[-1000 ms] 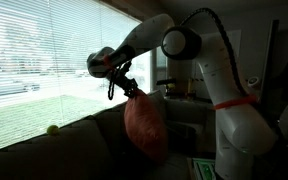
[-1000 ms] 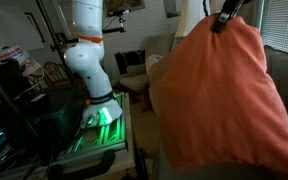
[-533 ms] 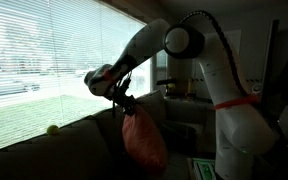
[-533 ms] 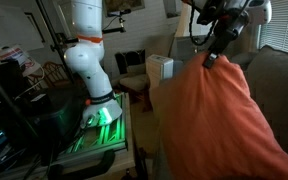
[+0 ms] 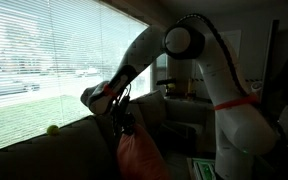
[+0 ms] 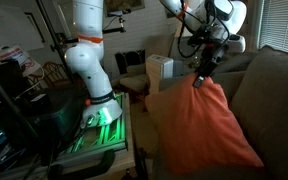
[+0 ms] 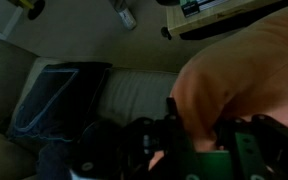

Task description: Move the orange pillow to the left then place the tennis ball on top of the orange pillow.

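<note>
My gripper should next move outward and down along the sofa back to release the pillow's corner low, because the pillow (image 5: 141, 157) still hangs upright from my fingers.
My gripper (image 5: 126, 126) (image 6: 197, 80) is shut on a top corner of the orange pillow (image 5: 141, 157) (image 6: 202, 125), which hangs from it down onto the dark sofa. In the wrist view the pillow (image 7: 239, 75) fills the right half, with its fabric pinched between the dark fingers of the gripper (image 7: 199, 125). The tennis ball (image 5: 52, 128) is a small yellow-green ball resting on the sofa back by the window, well left of the gripper.
The dark sofa (image 5: 54, 150) (image 6: 274, 95) takes up the foreground. A window with blinds (image 5: 44, 60) runs behind it. The white robot base (image 6: 89, 60) stands on a green-lit stand, with a small table and box (image 6: 159, 70) beside it.
The arm has swung down in the window-side view, carrying the pillow lower, toward the sofa seat. The grip stays shut.
</note>
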